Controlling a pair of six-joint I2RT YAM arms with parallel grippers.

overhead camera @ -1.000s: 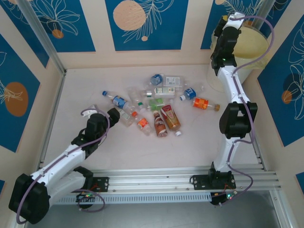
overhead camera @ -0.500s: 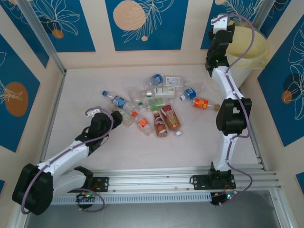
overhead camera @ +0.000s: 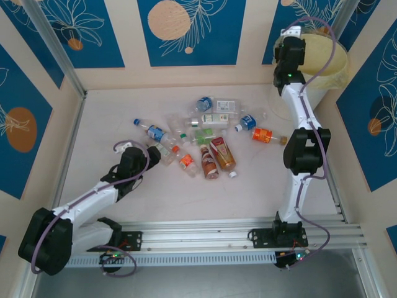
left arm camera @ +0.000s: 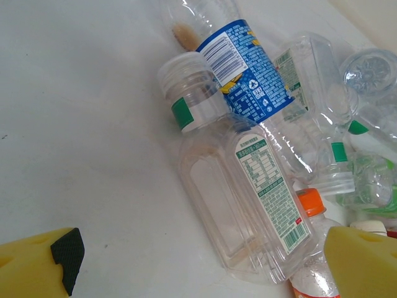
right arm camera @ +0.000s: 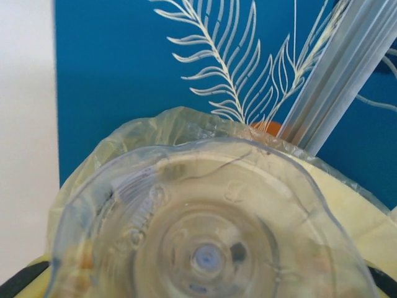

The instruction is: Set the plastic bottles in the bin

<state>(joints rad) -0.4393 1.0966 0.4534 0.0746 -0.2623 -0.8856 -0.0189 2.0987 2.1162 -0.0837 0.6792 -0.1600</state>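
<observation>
The bottle swings inward in my right gripper over the bin's opening [overhead camera: 319, 54] beside it next. It then gets released there, since the gripper still sits at the bin's rim.
Several plastic bottles [overhead camera: 205, 139] lie in a loose pile mid-table. My left gripper [overhead camera: 152, 155] is at the pile's left edge and open. In the left wrist view its yellow fingertips [left arm camera: 37, 270] stand on either side of a clear square bottle with a green-and-white label [left arm camera: 248, 205]. That bottle lies flat against a blue-labelled bottle [left arm camera: 248, 74]. My right gripper [overhead camera: 293, 38] is raised at the rim of the cream-yellow bin [overhead camera: 329, 59], far right. It is shut on a clear plastic bottle, whose round base [right arm camera: 211, 242] faces the right wrist camera. The bag-lined bin [right arm camera: 366, 217] is behind it.
An orange-labelled bottle [overhead camera: 267, 135] lies apart on the right of the pile, near my right arm's elbow. A red-labelled bottle [overhead camera: 222, 154] is at the pile's near side. Blue patterned walls enclose the table. A metal rail [overhead camera: 236, 233] runs along the near edge.
My left gripper has crept right, up to the pile's edge. The right arm has shifted a little at the bin's rim, its grip on the clear bottle unchanged.
</observation>
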